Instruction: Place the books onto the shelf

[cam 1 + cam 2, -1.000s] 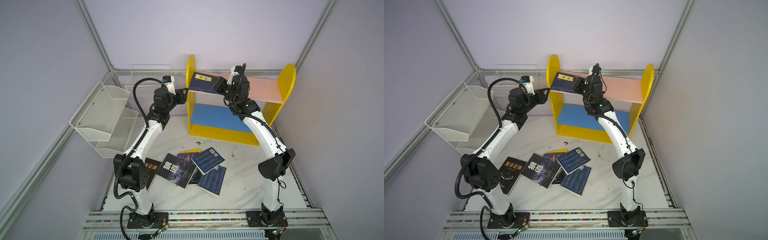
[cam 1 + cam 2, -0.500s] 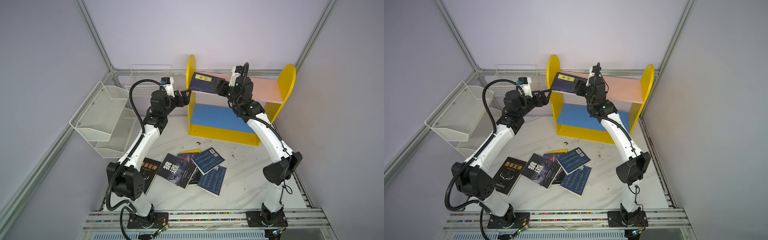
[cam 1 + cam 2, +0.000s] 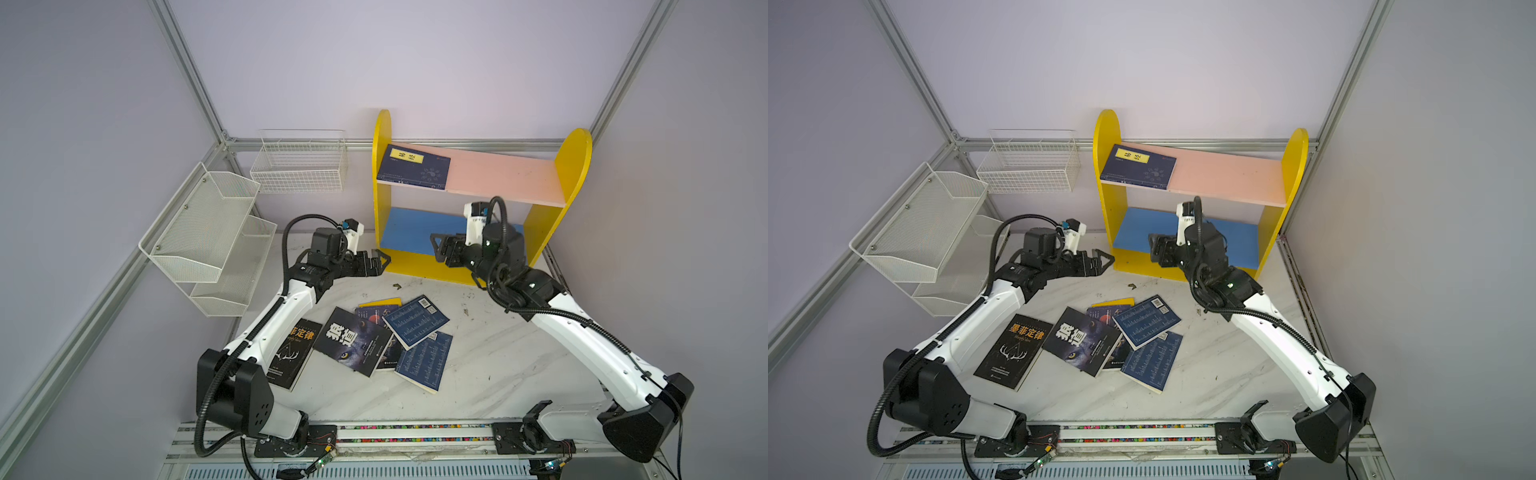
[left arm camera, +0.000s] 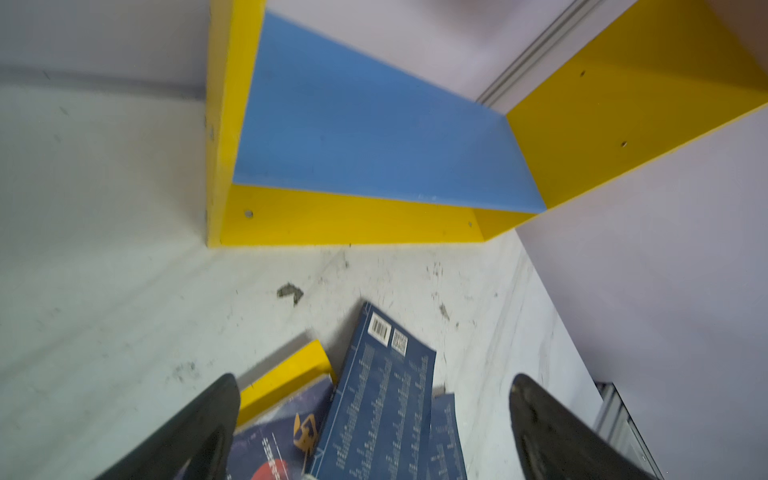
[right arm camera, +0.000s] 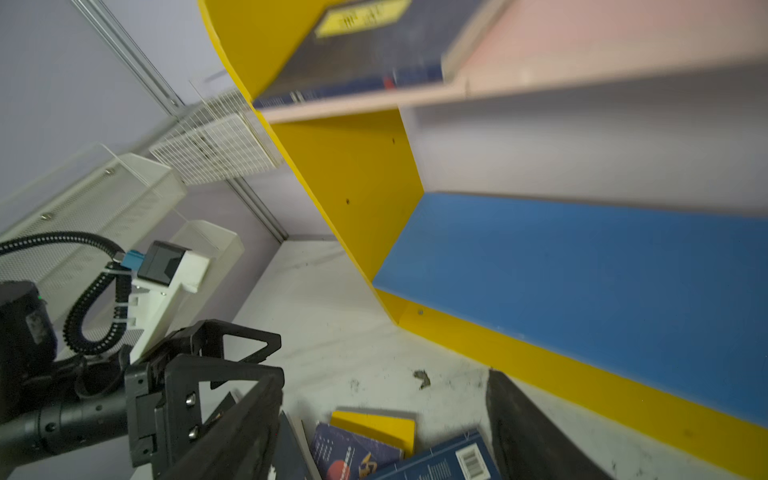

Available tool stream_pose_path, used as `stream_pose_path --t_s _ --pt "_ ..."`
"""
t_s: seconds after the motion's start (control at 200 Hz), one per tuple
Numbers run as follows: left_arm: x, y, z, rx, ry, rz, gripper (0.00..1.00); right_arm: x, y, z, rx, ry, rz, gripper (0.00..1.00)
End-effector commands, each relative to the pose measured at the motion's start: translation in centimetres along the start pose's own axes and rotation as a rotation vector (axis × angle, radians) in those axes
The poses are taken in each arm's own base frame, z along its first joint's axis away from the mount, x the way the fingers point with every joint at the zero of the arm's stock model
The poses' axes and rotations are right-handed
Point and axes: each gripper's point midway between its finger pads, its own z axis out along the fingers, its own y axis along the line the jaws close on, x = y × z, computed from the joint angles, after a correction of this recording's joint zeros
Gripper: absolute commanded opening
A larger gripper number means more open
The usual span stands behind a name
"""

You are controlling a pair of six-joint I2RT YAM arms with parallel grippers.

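Note:
The navy blue book's end (image 3: 391, 324) (image 4: 329, 464) opposite the barcode is below and back, resting on top of other books, so my left gripper should move down and back onto it next.
The shelf (image 3: 498, 176) stands at the back with yellow sides, a pink upper board and a blue lower board (image 4: 374, 137). One navy book with a yellow label (image 3: 413, 170) (image 3: 1139, 166) lies flat at the pink board's left end. Several other books (image 3: 374, 336) (image 3: 1084, 338) lie overlapped on the table, a yellow-covered one (image 5: 378, 424) partly under them. My left gripper (image 3: 382, 262) (image 4: 372, 380) hangs open and empty by the shelf's lower left corner. The right gripper (image 3: 437, 247) (image 5: 384, 374) is open and empty in front of the blue board.
A white mesh tiered rack (image 3: 208, 232) hangs on the left wall. A white wire basket (image 3: 301, 166) is fixed to the back wall beside the shelf. A small dark scrap (image 3: 397, 286) lies on the table before the shelf. The arms' base rail (image 3: 415, 428) runs along the front.
Both grippers have opened and left the navy book on the pink board. Both arms have come down and back to the level of the lower board.

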Motion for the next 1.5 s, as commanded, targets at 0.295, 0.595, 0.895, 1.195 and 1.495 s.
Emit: stream_pose_path --t_s 0.295,0.595,0.895,1.195,1.495 --pt "14.4 2.2 6.0 0.08 0.495 -0.118 0.93 20.4 -5.8 6.3 0.06 0.478 0.046 0.78" --pt "16.5 2.2 7.6 0.117 0.574 -0.144 0.64 26.7 -6.7 7.3 0.026 0.616 0.105 0.72" --pt "14.0 0.6 8.8 0.182 0.539 -0.137 0.27 27.8 -6.6 7.4 0.0 0.635 0.137 0.68" --pt "7.0 -2.3 4.9 0.121 0.332 0.0 0.0 17.7 -5.0 7.1 -0.018 0.461 0.241 0.88" --pt "2.8 -5.3 -1.5 -0.138 0.15 0.489 0.0 6.3 -0.5 4.8 -0.281 0.427 0.534 0.97"
